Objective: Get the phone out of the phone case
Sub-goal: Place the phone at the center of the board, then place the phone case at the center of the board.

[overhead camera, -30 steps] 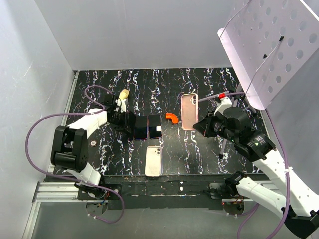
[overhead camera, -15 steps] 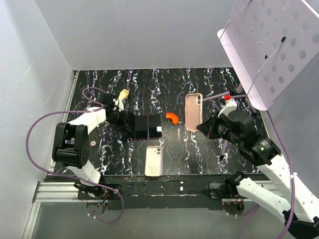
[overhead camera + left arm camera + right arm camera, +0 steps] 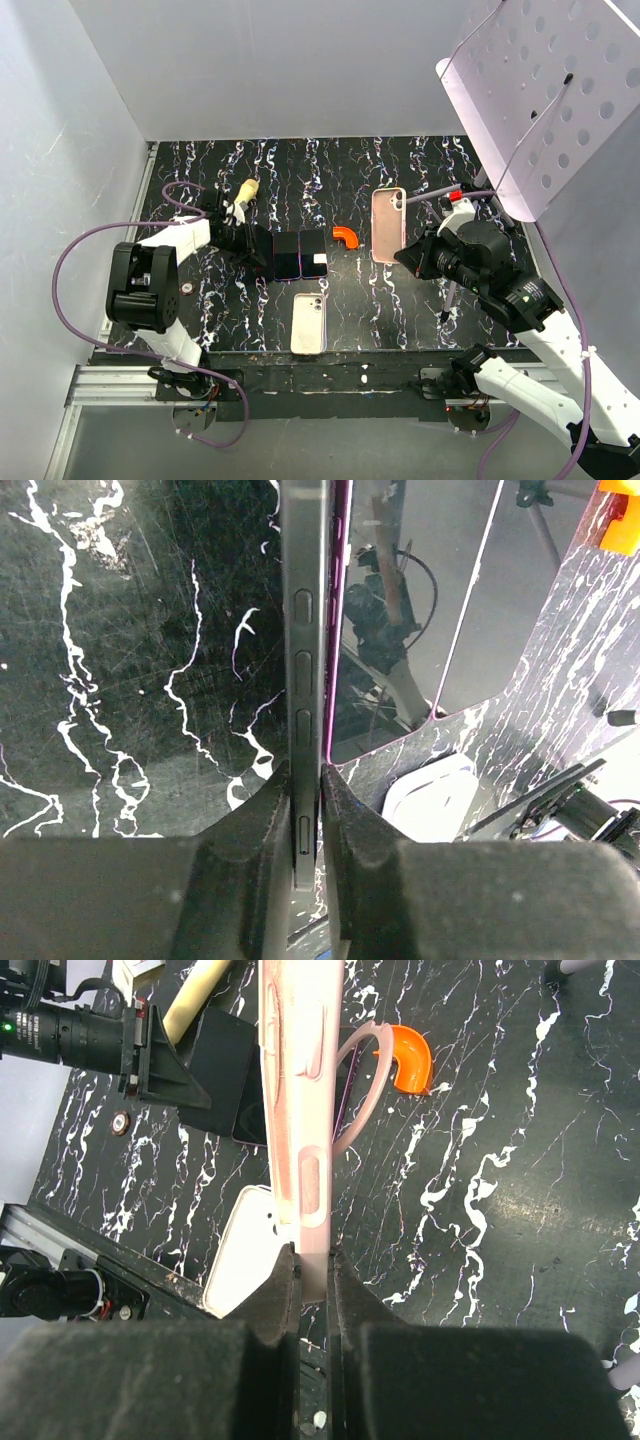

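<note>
The empty pink phone case (image 3: 388, 225) goes back and down onto the white phone case (image 3: 308, 325) next, and my right gripper releases it. The white one lies below it, left in the top view.
My right gripper (image 3: 405, 250) is shut on the edge of an empty pink phone case (image 3: 388, 225) and holds it roughly flat above the table, open side up; in the right wrist view the case (image 3: 300, 1080) shows edge-on between my fingers (image 3: 313, 1270). My left gripper (image 3: 262, 250) is shut on the edge of a dark phone (image 3: 285, 255) lying at the table's middle; its side buttons (image 3: 303, 630) show in the left wrist view, clamped at the gripper (image 3: 307, 810). A second dark phone with a purple rim (image 3: 313, 255) lies against it on the right.
A white phone case (image 3: 309, 323) lies near the front edge. An orange curved piece (image 3: 345, 236) lies between the phones and the pink case. A cream cylinder (image 3: 246, 190) lies at the back left. A perforated white panel (image 3: 540, 90) overhangs the right side.
My right gripper lifted the pink case slightly right and away from the table's middle, then held still. My left gripper edged a little right with the dark phone.
</note>
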Robot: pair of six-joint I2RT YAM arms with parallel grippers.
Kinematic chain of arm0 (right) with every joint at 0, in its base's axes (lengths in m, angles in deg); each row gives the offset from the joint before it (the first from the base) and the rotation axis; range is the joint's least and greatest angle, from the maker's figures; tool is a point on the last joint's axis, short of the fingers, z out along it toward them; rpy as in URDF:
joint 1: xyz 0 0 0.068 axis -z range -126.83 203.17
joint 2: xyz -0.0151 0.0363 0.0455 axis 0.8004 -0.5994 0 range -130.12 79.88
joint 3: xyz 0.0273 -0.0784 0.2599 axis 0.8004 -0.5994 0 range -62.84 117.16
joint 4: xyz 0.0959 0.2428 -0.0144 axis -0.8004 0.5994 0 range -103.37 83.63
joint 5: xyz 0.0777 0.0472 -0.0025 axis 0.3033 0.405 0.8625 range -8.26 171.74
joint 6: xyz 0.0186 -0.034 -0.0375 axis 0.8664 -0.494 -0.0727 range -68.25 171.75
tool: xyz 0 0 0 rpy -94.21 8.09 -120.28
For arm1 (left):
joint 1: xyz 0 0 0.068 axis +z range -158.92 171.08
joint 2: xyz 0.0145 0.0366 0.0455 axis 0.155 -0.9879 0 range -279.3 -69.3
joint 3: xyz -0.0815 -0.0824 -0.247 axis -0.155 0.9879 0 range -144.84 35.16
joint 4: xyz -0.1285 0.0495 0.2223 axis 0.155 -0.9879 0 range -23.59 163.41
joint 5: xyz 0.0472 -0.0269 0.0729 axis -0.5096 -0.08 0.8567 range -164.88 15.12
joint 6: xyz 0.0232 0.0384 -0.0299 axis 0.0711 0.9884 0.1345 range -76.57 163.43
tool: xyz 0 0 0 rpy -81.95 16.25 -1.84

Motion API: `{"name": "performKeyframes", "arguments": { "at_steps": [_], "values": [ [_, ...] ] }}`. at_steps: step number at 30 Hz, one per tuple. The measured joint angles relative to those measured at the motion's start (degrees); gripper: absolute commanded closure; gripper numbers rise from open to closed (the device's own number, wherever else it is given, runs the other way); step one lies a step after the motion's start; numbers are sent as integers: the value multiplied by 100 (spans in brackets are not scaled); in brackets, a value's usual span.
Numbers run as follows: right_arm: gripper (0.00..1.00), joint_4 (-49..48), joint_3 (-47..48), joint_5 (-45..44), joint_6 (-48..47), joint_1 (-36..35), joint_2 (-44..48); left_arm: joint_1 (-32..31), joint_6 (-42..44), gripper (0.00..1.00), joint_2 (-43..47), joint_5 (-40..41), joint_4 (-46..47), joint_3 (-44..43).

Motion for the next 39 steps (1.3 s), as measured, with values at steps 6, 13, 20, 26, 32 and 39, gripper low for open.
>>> {"name": "performKeyframes", "arguments": {
  "at_steps": [6,13,20,26,32,39],
  "values": [
    [99,-2,0,11,2,0,-7,4,22,62,-328,173,-39,-28],
    [99,-28,0,79,4,0,-13,-22,22,48,-356,271,-122,-90],
    [99,-46,-2,133,7,0,-66,-46,-11,25,-286,417,-175,-157],
    [99,-122,-170,455,127,0,-190,-50,0,6,-101,887,-197,-166],
    [99,-715,-1167,1261,1056,-20,-142,-52,37,5,2,1384,-223,-157],
    [99,-2769,-3445,1626,3364,-990,63,-52,55,6,570,1766,-267,-39]
  ]
}}
